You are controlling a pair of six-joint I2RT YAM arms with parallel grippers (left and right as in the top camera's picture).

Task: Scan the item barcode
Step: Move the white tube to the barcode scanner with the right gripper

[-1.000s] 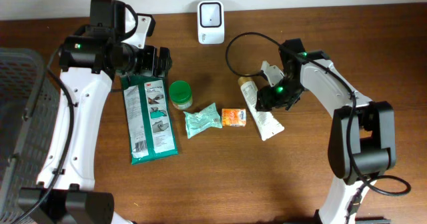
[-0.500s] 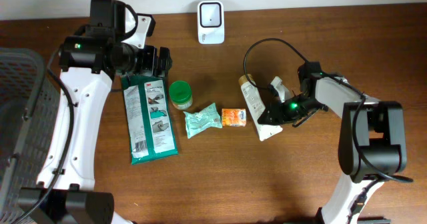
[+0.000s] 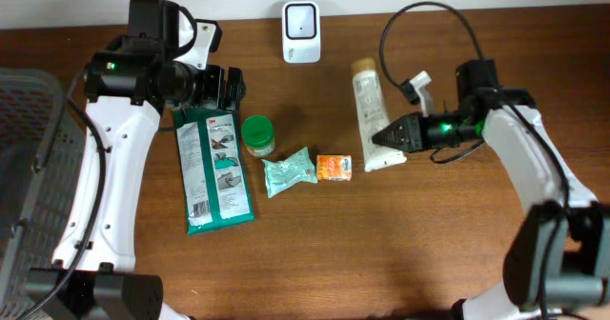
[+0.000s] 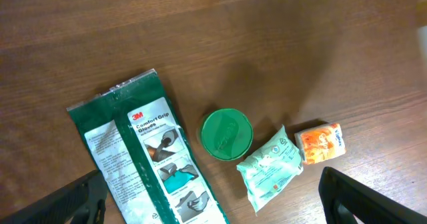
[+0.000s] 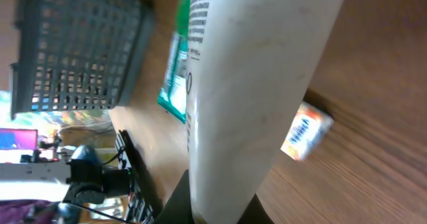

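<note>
My right gripper will pass the tube over the scanner [image 3: 301,19], then lower and release it on the bare tabletop to the right in the overhead view.
The item is a white tube [image 3: 370,110] with a tan cap, pointing toward the table's back edge. My right gripper [image 3: 394,135] is shut on its flat crimped end. In the right wrist view the tube [image 5: 253,84] fills the middle, its printed side facing left, and the fingers [image 5: 200,201] clamp its base. The white scanner [image 3: 301,19] stands at the back centre, to the left of the cap. My left gripper [image 3: 229,87] hovers open over the top of a green glove packet [image 3: 214,168], holding nothing; its jaws stand wide apart [image 4: 213,204].
A green-lidded jar [image 3: 257,134], a mint pouch [image 3: 289,170] and a small orange packet [image 3: 334,167] lie in a row left of the tube. A dark mesh basket [image 3: 29,168] sits at the left edge. The right arm's cable loops above the tube.
My right gripper closed on the tube's flat end and lifted it off the table, its cap still pointing toward the back. The left arm stayed still.
</note>
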